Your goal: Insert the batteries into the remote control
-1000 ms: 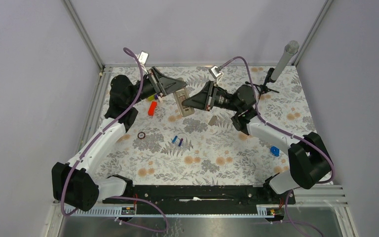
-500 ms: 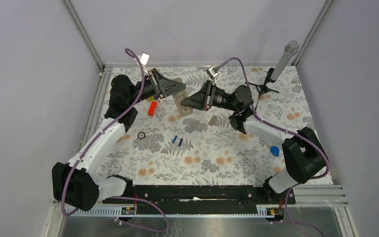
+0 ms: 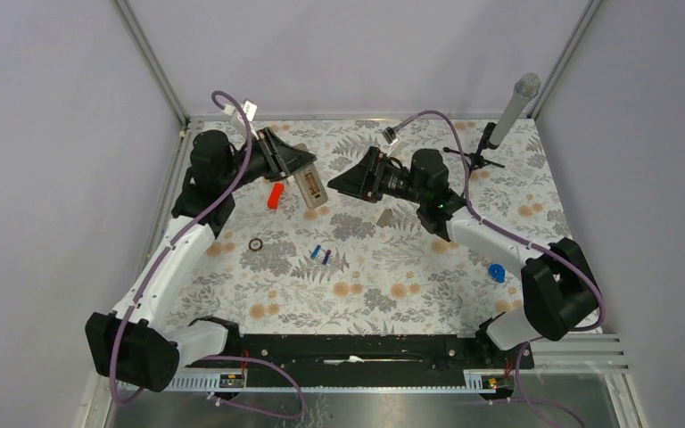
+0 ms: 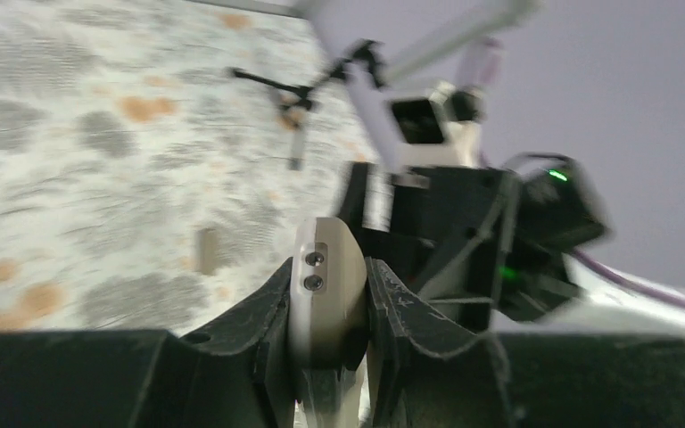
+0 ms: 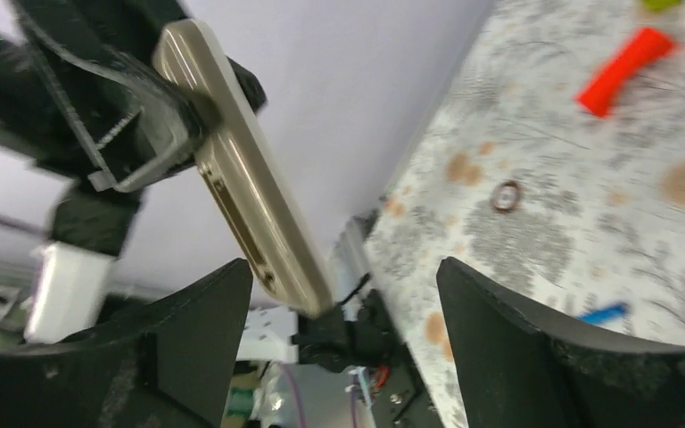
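Observation:
The right gripper swings down and toward the mat's middle next, away from the held remote control (image 3: 311, 190) onto a blue battery (image 3: 316, 252), which lies free for loading.
The remote control (image 3: 311, 190) hangs above the mat at the back left, grey-tan back showing, with my left gripper (image 3: 301, 169) shut on its upper end. In the left wrist view the remote control (image 4: 325, 276) sits pinched between the black fingers (image 4: 259, 321) of that gripper (image 4: 328, 308). My right gripper (image 3: 339, 183) stands open just right of the remote, not touching it; its wrist view shows the remote control (image 5: 241, 178) slanting ahead of the wide-apart gripper (image 5: 343, 272). Two small blue batteries (image 3: 321, 255) lie on the mat mid-table, one battery (image 5: 605, 313) showing in the right wrist view.
A flat grey cover piece (image 3: 385, 217) lies right of the remote. An orange-red block (image 3: 275, 195) and a dark-rimmed poker chip (image 3: 256, 244) lie to the left. A bright-blue lumpy object (image 3: 497, 273) sits at the right. A microphone on a stand (image 3: 508, 111) occupies the back right corner.
My right gripper opened, let go of the remote and drew back slightly. The left arm pulled the remote leftward, still gripped.

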`<state>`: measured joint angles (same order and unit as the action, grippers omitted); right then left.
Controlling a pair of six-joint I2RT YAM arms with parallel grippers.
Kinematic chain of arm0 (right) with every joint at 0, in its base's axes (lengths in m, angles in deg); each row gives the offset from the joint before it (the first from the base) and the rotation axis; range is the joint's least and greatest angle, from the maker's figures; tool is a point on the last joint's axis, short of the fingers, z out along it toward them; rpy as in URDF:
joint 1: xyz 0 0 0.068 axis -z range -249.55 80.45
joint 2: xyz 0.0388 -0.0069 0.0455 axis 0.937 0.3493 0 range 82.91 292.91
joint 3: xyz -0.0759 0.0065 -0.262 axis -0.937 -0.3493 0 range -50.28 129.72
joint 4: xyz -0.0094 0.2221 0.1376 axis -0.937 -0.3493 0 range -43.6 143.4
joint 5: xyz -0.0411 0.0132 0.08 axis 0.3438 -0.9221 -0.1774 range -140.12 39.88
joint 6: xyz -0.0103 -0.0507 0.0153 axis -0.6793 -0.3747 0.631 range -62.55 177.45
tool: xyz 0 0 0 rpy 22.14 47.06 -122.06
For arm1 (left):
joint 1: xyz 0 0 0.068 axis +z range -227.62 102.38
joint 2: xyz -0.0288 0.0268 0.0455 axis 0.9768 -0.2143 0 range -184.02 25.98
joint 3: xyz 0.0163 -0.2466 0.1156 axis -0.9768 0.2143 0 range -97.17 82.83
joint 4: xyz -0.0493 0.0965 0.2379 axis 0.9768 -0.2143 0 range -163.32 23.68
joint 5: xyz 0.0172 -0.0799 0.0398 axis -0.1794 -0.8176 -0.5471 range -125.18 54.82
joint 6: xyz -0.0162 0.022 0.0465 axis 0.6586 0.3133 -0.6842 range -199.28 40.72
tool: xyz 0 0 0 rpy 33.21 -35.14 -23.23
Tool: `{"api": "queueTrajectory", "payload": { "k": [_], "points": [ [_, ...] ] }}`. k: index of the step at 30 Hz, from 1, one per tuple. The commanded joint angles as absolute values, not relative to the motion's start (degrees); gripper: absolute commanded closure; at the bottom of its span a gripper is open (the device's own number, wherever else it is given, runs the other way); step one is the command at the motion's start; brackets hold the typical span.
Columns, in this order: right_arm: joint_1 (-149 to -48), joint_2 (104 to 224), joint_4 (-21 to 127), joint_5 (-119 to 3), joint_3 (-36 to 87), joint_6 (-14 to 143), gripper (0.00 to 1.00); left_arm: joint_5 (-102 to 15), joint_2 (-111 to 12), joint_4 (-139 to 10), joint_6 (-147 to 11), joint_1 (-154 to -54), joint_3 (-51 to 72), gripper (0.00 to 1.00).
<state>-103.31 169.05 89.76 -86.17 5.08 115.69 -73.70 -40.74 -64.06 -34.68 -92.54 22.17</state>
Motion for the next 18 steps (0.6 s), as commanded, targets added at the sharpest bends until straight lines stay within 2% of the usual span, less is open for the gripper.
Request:
{"api": "queueTrajectory", "payload": {
  "k": [1, 5, 7, 9, 12, 18],
  "points": [
    [-104.27, 166.17, 69.35, -71.67, 8.56, 103.83, 0.18, -50.93, -37.89, -84.60, -49.17, -91.77, 16.15, 1.00],
    [-108.77, 170.34, 55.81, -58.60, 11.34, 101.98, 0.31, -38.03, -35.73, -89.52, -52.70, -91.69, 16.21, 1.00],
    [-111.02, 174.07, 48.69, -54.33, 14.14, 102.95, 0.41, -35.47, -34.74, -90.22, -53.06, -91.60, 16.22, 1.00],
    [-113.36, 178.31, 41.19, -50.84, 18.39, 103.49, 0.45, -33.62, -34.10, -90.71, -53.02, -91.60, 16.02, 1.00],
    [-117.45, 184.53, 31.24, -41.74, 24.71, 105.42, 0.44, -33.47, -33.58, -91.19, -51.76, -91.60, 15.89, 1.00],
    [-121.27, 190.36, 27.14, -40.21, 29.08, 110.56, 0.41, -34.66, -32.44, -90.88, -49.97, -91.60, 16.46, 1.00]
  ]
}}
